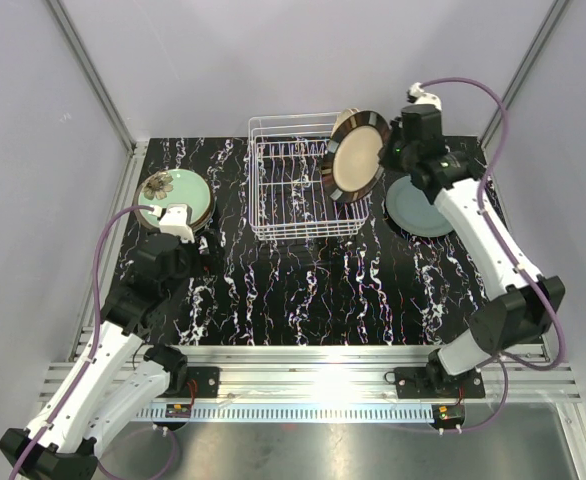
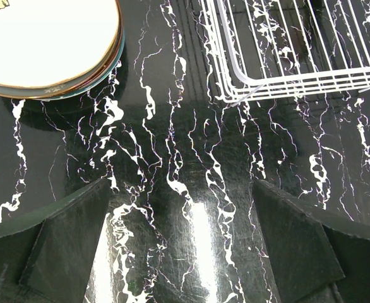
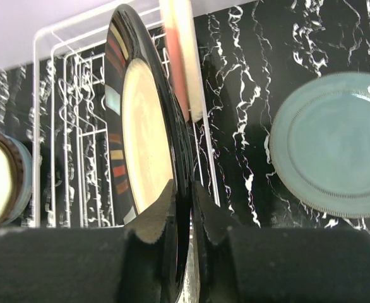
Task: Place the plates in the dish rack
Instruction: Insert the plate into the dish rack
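The dish rack's free slot beside the orange plate is below the right gripper and to its left in the top view, so the robot will next swing that gripper across, lower it and let go.
My right gripper [image 1: 394, 156] [image 3: 184, 189] is shut on the rim of a beige plate with a dark striped rim [image 1: 356, 160] [image 3: 144, 126]. The plate stands on edge, tilted, above the right side of the white wire dish rack [image 1: 293, 190] [image 3: 59, 126]. Behind it an orange plate [image 1: 348, 117] [image 3: 182, 57] stands at the rack's far right. To the left of the rack a stack of plates topped by a mint-green floral one [image 1: 173, 195] [image 2: 46, 44] lies on the table. Just in front of that stack my left gripper [image 1: 185, 243] [image 2: 182, 214] is open over bare table.
A grey-blue plate [image 1: 420, 208] [image 3: 336, 142] lies flat on the black marbled table to the right of the rack, under my right arm. The rack's near corner [image 2: 235, 95] shows ahead and right of my left gripper. Metal frame posts and pale walls ring the table.
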Robot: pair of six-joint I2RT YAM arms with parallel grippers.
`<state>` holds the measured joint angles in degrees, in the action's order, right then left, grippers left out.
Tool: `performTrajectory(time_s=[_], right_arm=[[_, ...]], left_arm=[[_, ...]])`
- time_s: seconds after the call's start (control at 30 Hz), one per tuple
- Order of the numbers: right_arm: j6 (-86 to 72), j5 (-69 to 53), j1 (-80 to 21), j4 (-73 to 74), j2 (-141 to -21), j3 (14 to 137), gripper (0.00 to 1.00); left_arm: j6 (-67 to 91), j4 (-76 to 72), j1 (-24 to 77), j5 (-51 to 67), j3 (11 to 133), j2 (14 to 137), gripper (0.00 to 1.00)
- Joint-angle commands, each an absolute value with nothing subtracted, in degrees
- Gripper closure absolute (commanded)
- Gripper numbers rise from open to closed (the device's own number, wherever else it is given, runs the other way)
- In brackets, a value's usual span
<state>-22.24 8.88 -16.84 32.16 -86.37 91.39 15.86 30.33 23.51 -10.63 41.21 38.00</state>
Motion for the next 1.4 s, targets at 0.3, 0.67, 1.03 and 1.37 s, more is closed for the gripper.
performTrajectory(time_s=[0.3, 0.67, 1.03, 1.37], right_arm=[[-16.61, 30.32, -24.7, 31.99, -103.08, 118.45, 1.0], [-5.11, 39.63, -29.26, 32.25, -115.65, 133.22, 1.0], [-0.62, 43.06, -30.15, 34.81, -123.92, 143.43, 1.0], [5.01, 43.59, -30.15, 31.38, -127.26, 145.81, 1.0]], left_arm=[[15.03, 28.56, 23.29, -12.04, 43.68, 38.58, 0.01], [14.33, 28.13, 23.29, -9.85, 43.68, 38.15, 0.09], [14.76, 28.04, 23.29, -10.28, 43.59, 38.23, 0.01], [14.77, 28.21, 23.29, -10.02, 43.68, 38.32, 0.01]])
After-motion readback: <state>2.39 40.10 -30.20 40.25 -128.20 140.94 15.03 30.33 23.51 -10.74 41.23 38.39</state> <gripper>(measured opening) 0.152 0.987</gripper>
